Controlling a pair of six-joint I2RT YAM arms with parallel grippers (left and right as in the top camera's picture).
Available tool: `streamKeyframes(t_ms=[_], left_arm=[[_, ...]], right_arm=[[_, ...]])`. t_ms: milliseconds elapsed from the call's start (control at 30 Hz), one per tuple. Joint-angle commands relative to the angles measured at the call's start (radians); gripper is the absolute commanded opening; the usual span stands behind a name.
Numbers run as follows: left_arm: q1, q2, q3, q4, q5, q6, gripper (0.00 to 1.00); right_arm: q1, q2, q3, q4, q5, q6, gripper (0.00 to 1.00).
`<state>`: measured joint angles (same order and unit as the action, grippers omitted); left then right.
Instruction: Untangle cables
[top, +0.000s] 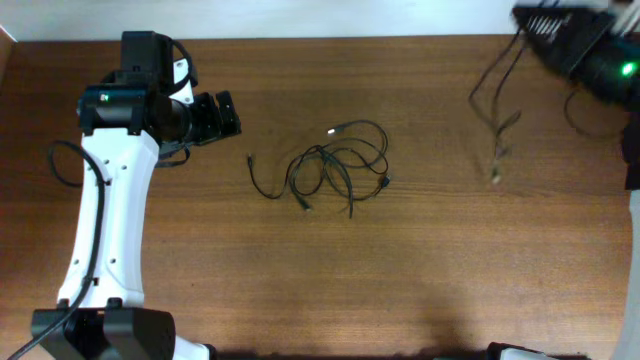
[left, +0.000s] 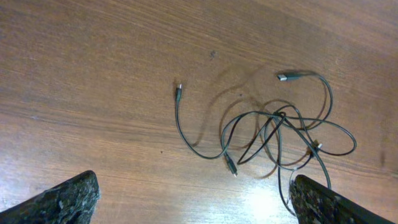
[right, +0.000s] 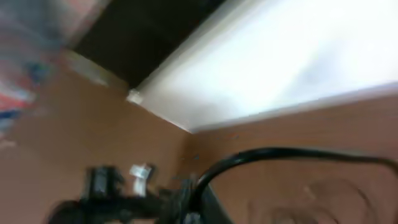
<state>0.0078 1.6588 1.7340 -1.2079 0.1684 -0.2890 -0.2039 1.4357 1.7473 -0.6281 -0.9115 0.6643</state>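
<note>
I should next move my right gripper down and back to let go of the cable on the bare tabletop beside the tangle. That bare tabletop is below and back from my gripper.
A loose tangle of thin black cables (top: 335, 165) lies at the table's middle, one silver plug (top: 335, 129) at its top. In the left wrist view the same cables (left: 273, 134) spread ahead, with a stray end (left: 178, 93) to the left. My left gripper (top: 232, 115) (left: 193, 185) hovers left of the tangle, open and holding nothing; its right finger (left: 323, 202) is close to one loop. At the far right, another thin cable (top: 497, 130) hangs blurred from my right gripper (top: 525, 28), which is shut on it. The right wrist view is blurred, with a black cable (right: 280, 152) arcing away.
The wooden table (top: 420, 270) ends at a pale wall along the back. The left arm's white body (top: 105, 220) runs down the left side. The right arm's dark head with a green light (top: 627, 69) sits at the back right corner.
</note>
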Motion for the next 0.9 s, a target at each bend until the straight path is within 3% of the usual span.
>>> streamKeyframes(t_ms=[0,167,367,600,867], left_arm=[[0.002,0.004,0.008,0.003,-0.005,-0.003,0.99],[0.002,0.004,0.008,0.003,-0.005,-0.003,0.99],[0.002,0.004,0.008,0.003,-0.005,-0.003,0.99],[0.002,0.004,0.008,0.003,-0.005,-0.003,0.99],[0.002,0.004,0.008,0.003,-0.005,-0.003,0.99]], right_arm=[[0.000,0.026,0.003,-0.238,0.208,-0.250,0.04],[0.000,0.116,0.003,-0.573,0.407,-0.350,0.04],[0.001,0.276,0.003,-0.812,0.435,-0.455,0.04],[0.030,0.453,-0.001,-0.907,0.605,-0.455,0.04],[0.089,0.485,-0.100,-0.865,0.751,-0.455,0.04]])
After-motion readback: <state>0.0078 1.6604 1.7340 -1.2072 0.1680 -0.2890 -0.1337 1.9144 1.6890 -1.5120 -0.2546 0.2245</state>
